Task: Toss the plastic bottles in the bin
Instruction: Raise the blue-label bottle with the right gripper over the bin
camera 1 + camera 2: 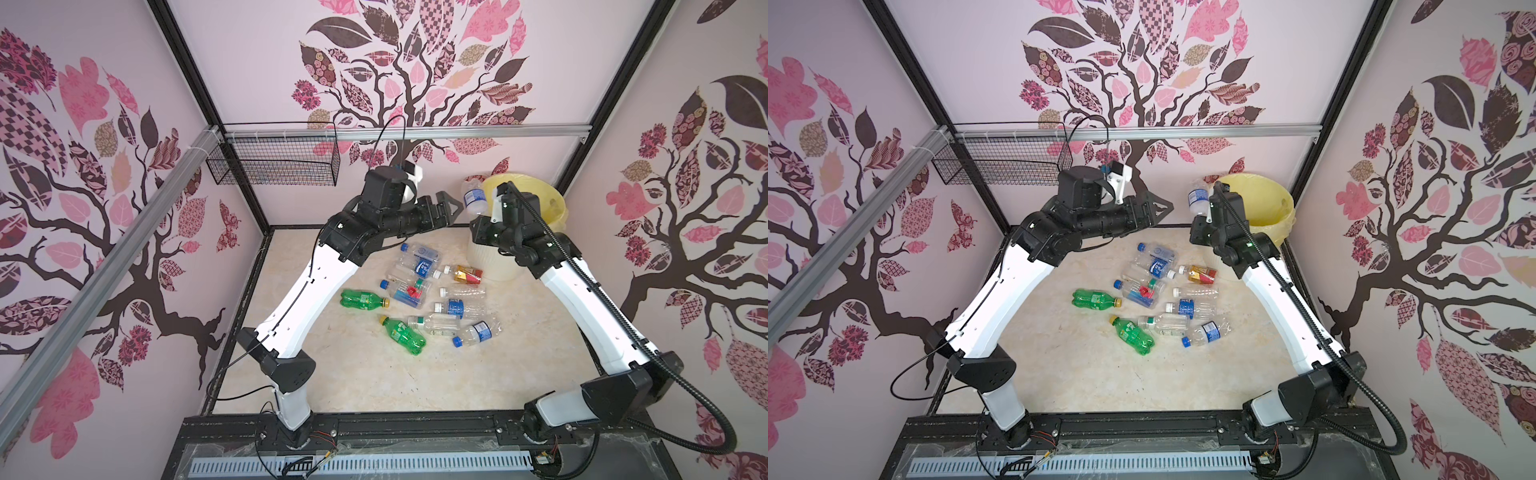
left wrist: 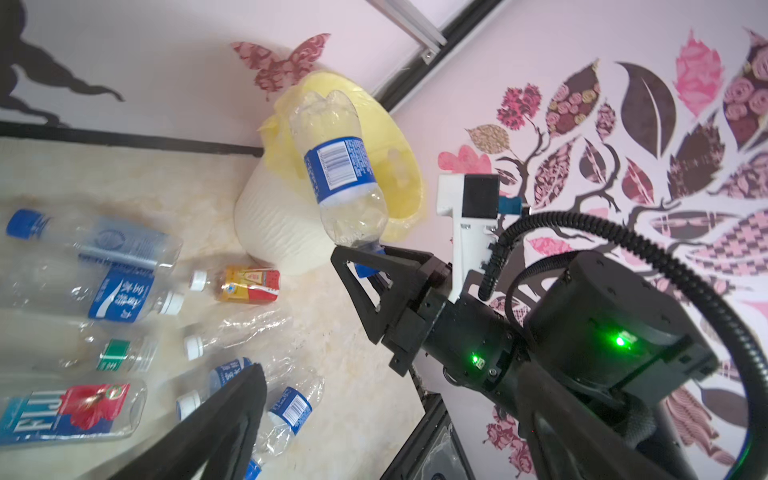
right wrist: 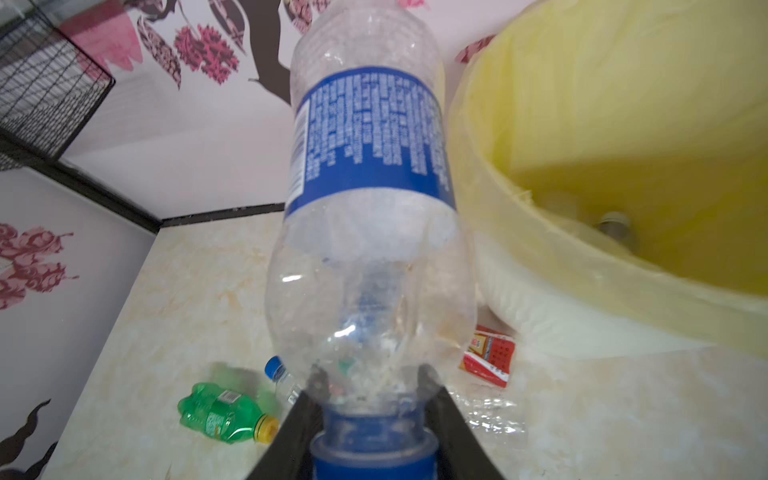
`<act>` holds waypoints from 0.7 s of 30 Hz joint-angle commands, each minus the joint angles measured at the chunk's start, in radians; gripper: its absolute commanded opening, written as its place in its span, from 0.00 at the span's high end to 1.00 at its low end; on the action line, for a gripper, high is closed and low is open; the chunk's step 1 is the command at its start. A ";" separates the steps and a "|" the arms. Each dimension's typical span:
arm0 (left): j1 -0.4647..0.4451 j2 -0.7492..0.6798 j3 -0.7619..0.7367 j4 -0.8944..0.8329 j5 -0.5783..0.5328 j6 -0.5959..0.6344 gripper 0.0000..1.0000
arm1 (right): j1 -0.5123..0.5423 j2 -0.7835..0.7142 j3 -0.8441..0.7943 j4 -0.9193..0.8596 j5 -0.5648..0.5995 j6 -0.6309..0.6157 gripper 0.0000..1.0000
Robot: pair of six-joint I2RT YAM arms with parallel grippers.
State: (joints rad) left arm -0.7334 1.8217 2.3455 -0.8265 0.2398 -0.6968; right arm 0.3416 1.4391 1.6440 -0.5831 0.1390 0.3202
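My right gripper rises past the bin's rim and over the bin's yellow-lined opening (image 1: 1265, 200) (image 3: 640, 168) next to release the bottle, since it still stands beside the opening.
My right gripper (image 3: 374, 415) is shut on the blue-capped neck of a clear bottle with a blue label (image 3: 370, 166). The bottle's base points up, beside the rim of the yellow-lined white bin (image 1: 536, 195), level with its top. In the left wrist view this held bottle (image 2: 336, 166) stands in front of the bin (image 2: 266, 224), above the right gripper (image 2: 363, 255). My left gripper (image 1: 451, 208) is open and empty, raised just left of the held bottle (image 1: 473, 197). Several plastic bottles lie on the floor, among them a green one (image 1: 363, 299) and a red-gold one (image 1: 467, 274).
A black wire mesh basket (image 1: 274, 162) hangs on the back wall at the left. The bin stands in the back right corner. A black rail (image 1: 374, 432) with both arm bases runs along the front edge. Patterned walls enclose the floor on three sides.
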 commanded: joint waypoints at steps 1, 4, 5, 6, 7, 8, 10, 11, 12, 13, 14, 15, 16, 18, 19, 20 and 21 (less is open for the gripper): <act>-0.029 0.020 0.080 -0.052 -0.047 0.122 0.03 | -0.006 -0.080 0.098 0.065 0.140 -0.050 0.84; -0.032 0.019 0.078 -0.047 -0.048 0.143 0.03 | -0.008 -0.089 0.146 0.107 0.203 -0.082 0.82; -0.032 0.017 0.077 -0.047 -0.046 0.151 0.03 | -0.009 -0.089 0.164 0.122 0.222 -0.093 0.82; -0.032 0.013 0.078 -0.049 -0.044 0.157 0.03 | -0.008 -0.088 0.179 0.132 0.233 -0.104 0.82; -0.032 0.011 0.077 -0.048 -0.045 0.163 0.03 | -0.009 -0.085 0.199 0.147 0.251 -0.120 0.82; -0.033 0.007 0.077 -0.048 -0.045 0.165 0.03 | -0.009 -0.082 0.215 0.160 0.267 -0.134 0.82; -0.032 -0.001 0.073 -0.048 -0.042 0.166 0.03 | -0.009 -0.076 0.240 0.189 0.297 -0.166 0.82; -0.032 -0.005 0.071 -0.047 -0.036 0.166 0.03 | -0.010 -0.073 0.248 0.203 0.310 -0.179 0.82; -0.034 -0.010 0.072 -0.048 -0.032 0.168 0.03 | -0.010 -0.070 0.256 0.218 0.320 -0.194 0.82; -0.034 -0.016 0.071 -0.049 -0.030 0.169 0.03 | -0.010 -0.067 0.261 0.232 0.329 -0.208 0.82; -0.035 -0.018 0.071 -0.050 -0.032 0.169 0.03 | -0.010 -0.063 0.268 0.242 0.338 -0.219 0.82; -0.034 -0.022 0.071 -0.049 -0.033 0.168 0.03 | -0.010 -0.058 0.275 0.252 0.347 -0.231 0.82; -0.034 -0.024 0.071 -0.046 -0.028 0.169 0.03 | -0.010 -0.050 0.278 0.262 0.352 -0.246 0.82; -0.034 -0.026 0.072 -0.046 -0.027 0.173 0.03 | -0.013 -0.032 0.279 0.280 0.367 -0.276 0.82; -0.034 -0.028 0.073 -0.047 -0.031 0.176 0.03 | -0.016 -0.019 0.279 0.285 0.373 -0.285 0.82; -0.034 -0.030 0.073 -0.049 -0.032 0.179 0.03 | -0.026 -0.003 0.282 0.282 0.369 -0.283 0.82; -0.034 -0.032 0.071 -0.051 -0.033 0.182 0.03 | -0.044 0.017 0.281 0.276 0.356 -0.266 0.82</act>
State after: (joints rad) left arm -0.7673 1.8244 2.3852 -0.8711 0.2070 -0.5438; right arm 0.3264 1.3998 1.8984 -0.3389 0.4721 0.0853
